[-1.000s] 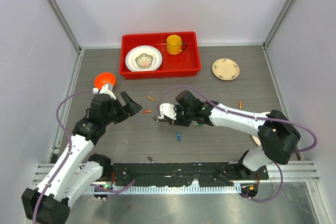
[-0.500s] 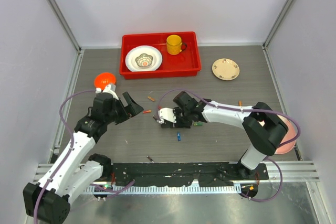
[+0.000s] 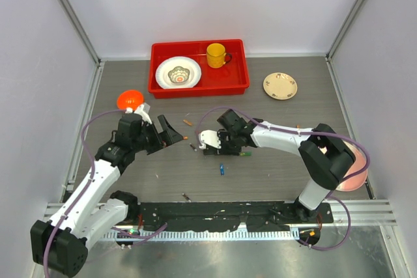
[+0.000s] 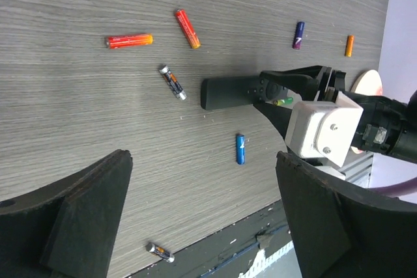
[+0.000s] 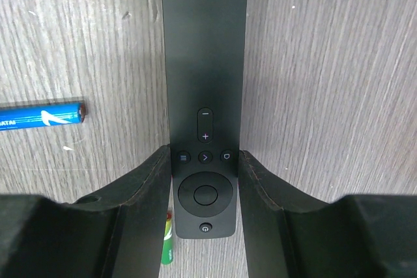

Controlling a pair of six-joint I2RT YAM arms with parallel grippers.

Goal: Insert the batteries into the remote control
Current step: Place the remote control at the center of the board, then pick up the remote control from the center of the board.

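My left gripper turns and lowers over the remote control's middle next, to the right in the top view. The remote control lies sideways in its wrist view.
The remote control [image 5: 204, 96] is a slim black bar lying buttons-up on the grey table, also seen in the left wrist view [image 4: 231, 92]. My right gripper [image 5: 204, 161] is shut on its button end, one finger on each long side. Loose batteries lie around it: a blue one [image 5: 40, 118] to one side, a green one [image 5: 167, 245] partly under a finger, a dark grey one [image 4: 172, 82] just off the remote's free end, and orange ones [image 4: 129, 41] beyond. My left gripper [image 4: 202, 219] hangs open above the table left of the remote, holding nothing.
A red tray [image 3: 195, 89] at the back holds a white bowl [image 3: 178, 72] and a yellow mug [image 3: 216, 55]. A beige plate [image 3: 280, 85] sits at the back right, an orange bowl [image 3: 129, 99] beside the left arm. Another battery [image 3: 186, 196] lies near the front rail.
My left gripper has drifted a little to the right, toward the remote, and opened slightly wider. The right arm's elbow has swung in while the remote stays gripped in nearly the same place.
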